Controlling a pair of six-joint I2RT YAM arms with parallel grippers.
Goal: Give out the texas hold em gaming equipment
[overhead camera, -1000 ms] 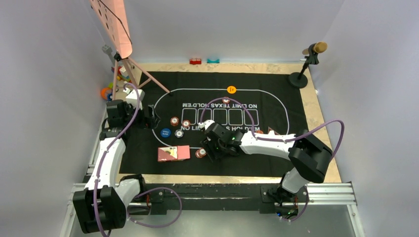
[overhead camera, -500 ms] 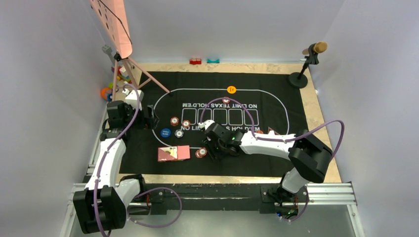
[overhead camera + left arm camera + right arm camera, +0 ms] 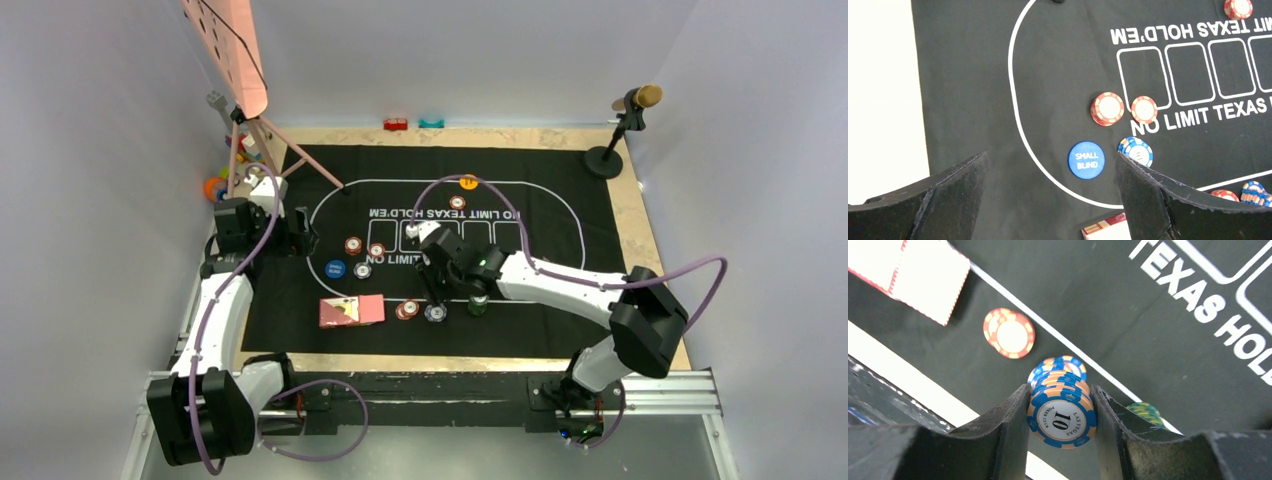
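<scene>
The stack will go down next: my right gripper will swing outward, lower the stack onto the mat on its microphone side [image 3: 483, 203] and let go, since the far red chip outward of it lacks blue ones.
My right gripper [image 3: 437, 292] [image 3: 1061, 405] is shut on a stack of blue chips [image 3: 1061, 412] marked 10 and holds it just above the black mat [image 3: 560, 300]. A few more blue chips [image 3: 1063, 366] [image 3: 434, 313] lie right under it. A red chip stack [image 3: 1009, 333] [image 3: 406, 310] lies to their left and green chips [image 3: 1146, 412] [image 3: 478, 304] to their right. The pink-backed cards [image 3: 351, 311] [image 3: 923, 275] lie further left. My left gripper [image 3: 300, 238] [image 3: 1053, 160] is open and empty above the mat, near the blue SMALL BLIND button [image 3: 1086, 160].
Two red stacks [image 3: 1107, 108] [image 3: 1144, 109] and a blue-white chip [image 3: 1137, 151] lie near the blue button. An orange button [image 3: 468, 181] and a red chip [image 3: 457, 203] lie at the far side. A pink tripod stand [image 3: 262, 135] stands back left, a microphone stand [image 3: 606, 155] back right.
My right gripper has risen and shifted right and back with blue chips in it. Blue and green chips now show on the mat beneath it. The left arm barely moved.
</scene>
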